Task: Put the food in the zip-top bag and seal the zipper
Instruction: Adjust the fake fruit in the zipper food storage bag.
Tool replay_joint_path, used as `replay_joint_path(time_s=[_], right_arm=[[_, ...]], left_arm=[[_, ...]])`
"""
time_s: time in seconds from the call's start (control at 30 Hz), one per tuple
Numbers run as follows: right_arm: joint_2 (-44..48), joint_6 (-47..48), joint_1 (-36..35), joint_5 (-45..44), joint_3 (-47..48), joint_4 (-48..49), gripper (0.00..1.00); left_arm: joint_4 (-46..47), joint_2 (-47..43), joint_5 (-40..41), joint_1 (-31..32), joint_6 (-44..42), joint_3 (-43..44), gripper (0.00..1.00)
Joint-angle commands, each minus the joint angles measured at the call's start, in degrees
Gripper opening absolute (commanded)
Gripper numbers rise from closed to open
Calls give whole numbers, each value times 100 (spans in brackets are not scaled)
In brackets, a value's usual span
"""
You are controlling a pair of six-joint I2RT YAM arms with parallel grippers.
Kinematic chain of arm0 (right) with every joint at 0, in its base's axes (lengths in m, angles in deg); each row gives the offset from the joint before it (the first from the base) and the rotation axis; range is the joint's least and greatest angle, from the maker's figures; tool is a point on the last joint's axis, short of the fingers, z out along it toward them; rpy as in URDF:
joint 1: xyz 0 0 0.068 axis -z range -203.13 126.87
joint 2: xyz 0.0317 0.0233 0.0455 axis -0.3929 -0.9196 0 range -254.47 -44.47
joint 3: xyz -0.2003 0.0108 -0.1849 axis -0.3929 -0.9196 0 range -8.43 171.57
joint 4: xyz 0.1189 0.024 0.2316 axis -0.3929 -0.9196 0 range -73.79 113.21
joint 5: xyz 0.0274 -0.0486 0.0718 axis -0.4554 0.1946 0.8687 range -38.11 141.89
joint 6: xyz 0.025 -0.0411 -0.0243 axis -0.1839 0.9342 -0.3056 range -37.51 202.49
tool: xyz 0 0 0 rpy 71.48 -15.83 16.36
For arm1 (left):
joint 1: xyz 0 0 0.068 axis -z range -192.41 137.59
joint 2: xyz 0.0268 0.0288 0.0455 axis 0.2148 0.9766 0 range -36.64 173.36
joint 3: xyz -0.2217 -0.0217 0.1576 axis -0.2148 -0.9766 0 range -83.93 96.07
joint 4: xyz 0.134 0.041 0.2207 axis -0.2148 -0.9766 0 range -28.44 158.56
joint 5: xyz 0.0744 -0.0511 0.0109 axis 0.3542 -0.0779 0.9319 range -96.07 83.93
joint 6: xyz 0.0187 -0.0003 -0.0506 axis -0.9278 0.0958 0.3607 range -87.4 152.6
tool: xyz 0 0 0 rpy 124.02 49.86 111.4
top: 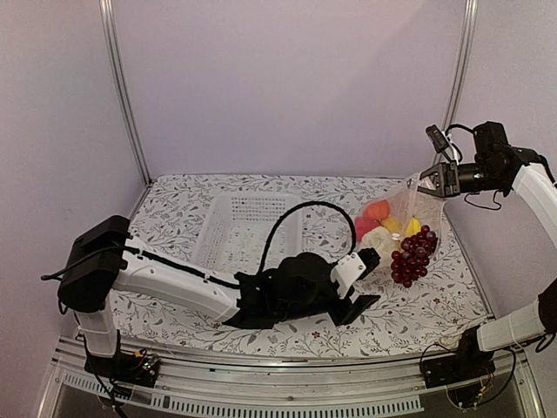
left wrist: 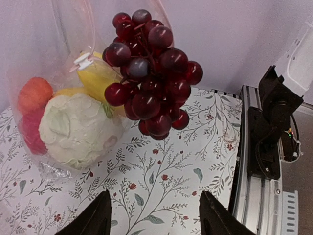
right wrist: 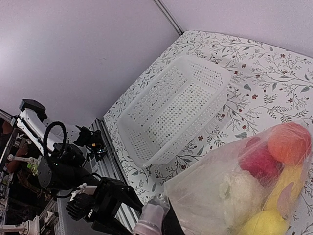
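Observation:
The grape bunch (left wrist: pixel 149 73) hangs outside the bag, so I should move my open left gripper toward the right in the top view and close on the lowest grapes (left wrist: pixel 159 125).
The zip-top bag (top: pixel 402 218) hangs from its top edge, with my right gripper (top: pixel 438 181) shut on it high at the right. Its bottom rests on the table. Through the plastic show the orange fruit (left wrist: pixel 34 94), something red (left wrist: pixel 30 128), the cauliflower (left wrist: pixel 78 129) and yellow pieces (left wrist: pixel 100 81). The grape bunch (left wrist: pixel 149 73) hangs against the bag's near side, clear of the table; what carries it is hidden. My left gripper (left wrist: pixel 156 220) stands open low over the table just short of the grapes (top: pixel 413 255), nothing between its fingers. In the right wrist view the right gripper (right wrist: pixel 164 223) pinches the plastic.
The white perforated basket (top: pixel 248 228) stands empty behind the left arm, also in the right wrist view (right wrist: pixel 181 105). The metal rail (left wrist: pixel 257 196) and the right arm's base (left wrist: pixel 274 122) line the near edge. A small white tab (left wrist: pixel 82 60) sits on the bag.

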Motion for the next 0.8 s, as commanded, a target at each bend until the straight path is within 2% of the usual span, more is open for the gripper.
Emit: replay_joint_path(time_s=[0.0,0.3,0.4,0.5,0.53,0.6,0.7,0.77], right_arm=[[189,-37,30,162,-216,235,0],[377,-97,36,175,-349,291,0],[384,-110,29,181,-362,298,0],[377,-124,37,181,-388,321,0],[384,-120,34,177,-399,319,0],[391,-116,34,146,-437,338,0],[424,-101,30,25,-547,407,0],[445,-62,29,-77,-634,466,0]], left_arm=[[649,295,-29,-69,753,244,60],[206,1405,-1459,-227,1005,1445,67],[212,1762,-1554,-225,1131,1889,65],[108,2036,-1246,-245,1289,2239,59],[118,2092,-1227,-256,1310,2301,57],[232,2121,-1240,-269,1294,2321,45],[423,2028,-1284,-293,1203,2226,17],[556,1894,-1258,-316,1172,2116,4]])
